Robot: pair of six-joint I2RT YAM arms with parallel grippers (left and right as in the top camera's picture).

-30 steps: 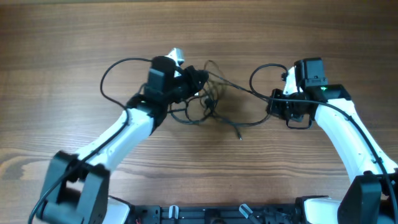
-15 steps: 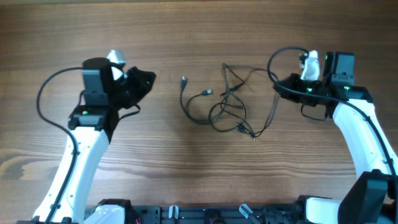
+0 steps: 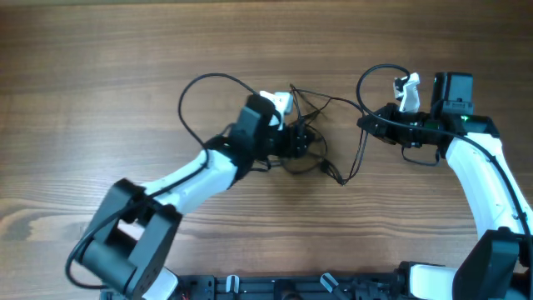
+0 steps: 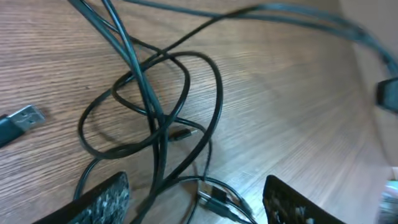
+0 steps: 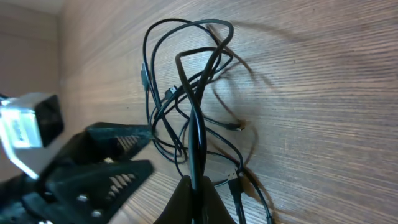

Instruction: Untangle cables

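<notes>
I will pull my right gripper away from the bundle next, to the right in the overhead view, and let go of the cables over bare tabletop, because crossed loops tangle them.
The cables are thin black cords knotted in a loose bundle at the table's middle. In the left wrist view their crossed loops lie on the wood, with a flat plug end at the left. My left gripper hangs low over the bundle, open, and several strands and a small plug run between its fingers without being pinched. My right gripper is shut on strands that rise from the bundle; its fingertips squeeze the cords. My left gripper also shows beside it in the right wrist view.
The thicker black arm cables arch above each wrist. Bare wooden tabletop surrounds the bundle. The arm bases sit along the front edge.
My left arm swung back in from the far left onto the bundle and its jaws opened. My right gripper rose a little, shut on its strand.
</notes>
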